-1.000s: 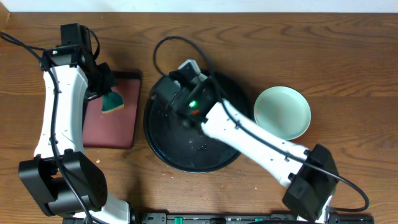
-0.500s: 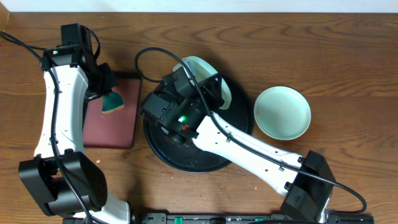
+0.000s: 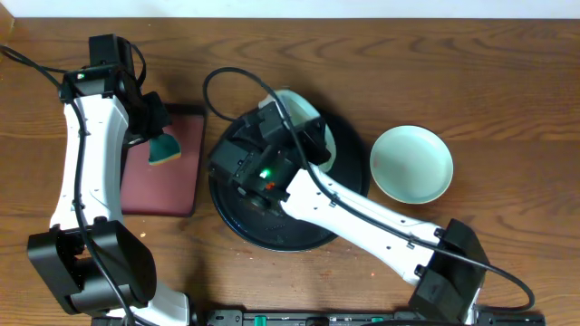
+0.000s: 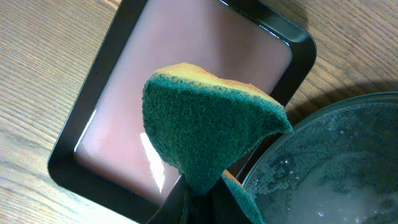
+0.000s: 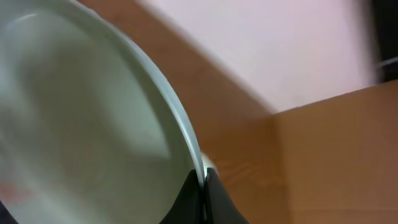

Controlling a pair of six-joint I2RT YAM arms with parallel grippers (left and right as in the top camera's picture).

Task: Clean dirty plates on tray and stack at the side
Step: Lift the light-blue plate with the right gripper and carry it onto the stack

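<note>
My right gripper swings off the black tray next, turns its plate level and lowers it onto the second aqua plate (image 3: 411,164), since that lies at the side.
My right gripper (image 5: 202,190) is shut on the rim of a pale aqua plate (image 5: 87,118) and holds it tilted above the big black tray (image 3: 237,213). In the overhead view that plate (image 3: 313,113) shows behind the right wrist. A second pale aqua plate (image 3: 412,164) lies on the table to the right of the tray. My left gripper (image 4: 198,196) is shut on a green and yellow sponge (image 4: 205,124), held over the right edge of the maroon tray (image 4: 118,112). The sponge also shows in the overhead view (image 3: 164,148). The yellow plate is out of view.
The maroon rectangular tray (image 3: 168,190) lies left of the black tray. The black tray's wet rim (image 4: 323,162) shows in the left wrist view. A cable (image 3: 227,77) loops above the black tray. Arm bases stand at the front edge.
My right arm has kept the aqua plate above the black tray and turned it so that more of it shows in the overhead view. The left arm and sponge have not moved.
</note>
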